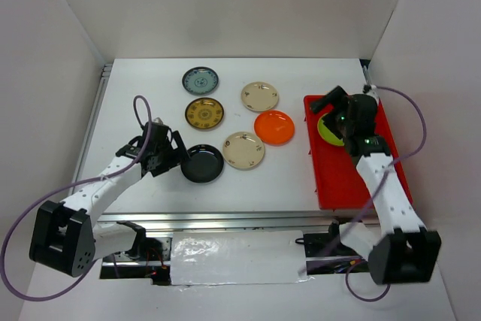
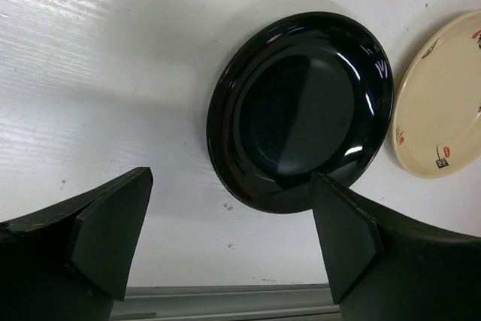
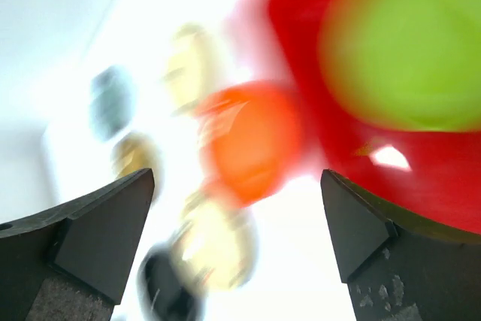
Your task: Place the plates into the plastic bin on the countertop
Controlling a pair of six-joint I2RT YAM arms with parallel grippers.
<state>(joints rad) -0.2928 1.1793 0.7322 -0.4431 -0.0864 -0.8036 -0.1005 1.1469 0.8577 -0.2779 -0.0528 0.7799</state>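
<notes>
My left gripper goes down around the black plate's near rim [image 2: 216, 165] next and then closes. That rim is clear, while the cream plate crowds the other side of the black plate.
The red plastic bin [image 1: 353, 174] stands at the right of the white countertop [image 1: 150, 88]. A lime green plate [image 1: 328, 130] lies in its far end, blurred in the right wrist view [image 3: 409, 43]. My right gripper [image 1: 332, 110] hovers over it, open and empty [image 3: 237, 201]. On the countertop lie a teal plate [image 1: 200, 80], a brown-and-gold plate [image 1: 204, 113], two cream plates [image 1: 260, 96] [image 1: 243, 149], an orange plate [image 1: 274, 127] and a black plate [image 1: 202, 163]. My left gripper [image 1: 174, 157] is open and empty just left of the black plate [image 2: 301, 110]. A second orange plate is not in view.
White walls [image 1: 52, 73] close in the countertop on three sides. A metal rail [image 1: 218, 219] runs along the near edge. A cream plate [image 2: 443, 125] lies right beside the black one. The right wrist view is motion-blurred; the orange plate [image 3: 252, 140] and bin [image 3: 451, 186] show there.
</notes>
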